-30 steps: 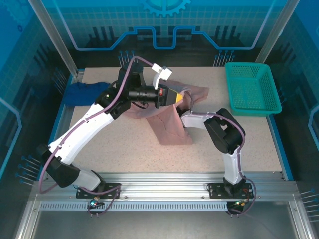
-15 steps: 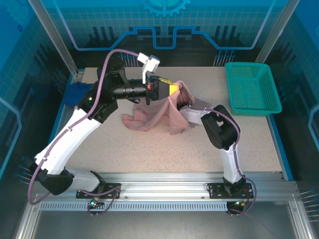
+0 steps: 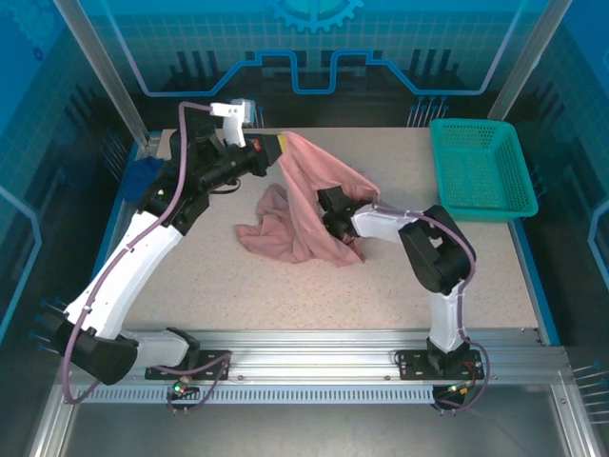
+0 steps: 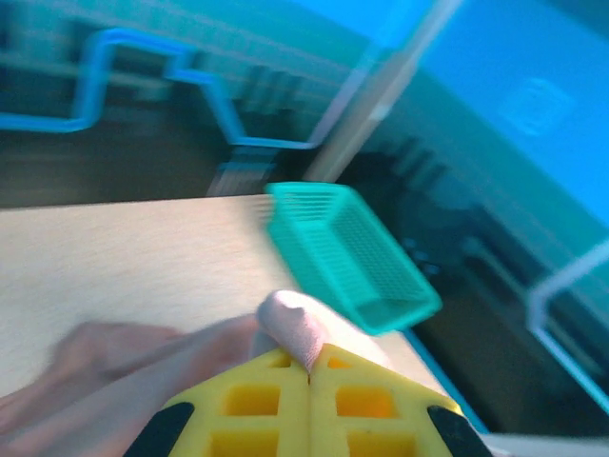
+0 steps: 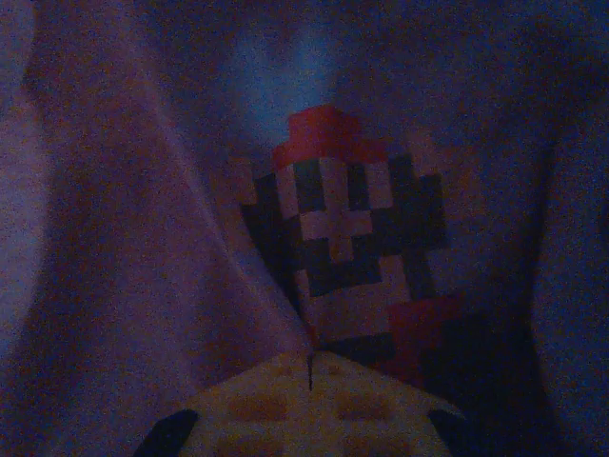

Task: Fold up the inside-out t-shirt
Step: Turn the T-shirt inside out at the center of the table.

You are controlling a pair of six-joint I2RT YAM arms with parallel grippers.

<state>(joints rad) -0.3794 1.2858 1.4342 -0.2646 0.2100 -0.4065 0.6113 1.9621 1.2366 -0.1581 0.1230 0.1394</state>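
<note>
The tabletop is bare below, toward the dark blue cloth, so the left gripper should next lower the raised end of the t-shirt that way and release it there.
My left gripper (image 3: 279, 148) holds the dusty-pink inside-out t-shirt (image 3: 295, 224) up at the back of the table, and the cloth drapes down to the right and onto the tabletop. In the left wrist view the yellow fingers (image 4: 238, 409) are shut, with a tuft of the t-shirt (image 4: 290, 324) pinched between their tips. My right gripper (image 3: 331, 211) is tucked into the hanging cloth. The right wrist view is dark: the right gripper (image 5: 310, 364) is shut, a fold of the t-shirt (image 5: 124, 238) runs into its seam, and a red-and-black pixel print (image 5: 347, 248) lies just beyond.
A teal mesh basket (image 3: 473, 125) stands at the back right; it also appears in the left wrist view as the basket (image 4: 343, 252). A dark blue cloth (image 3: 143, 177) lies at the table's far left edge, behind the left arm.
The left gripper has carried its hold on the t-shirt to the left and back, stretching the cloth out. The right gripper has stayed about where it was in the cloth and has shut.
</note>
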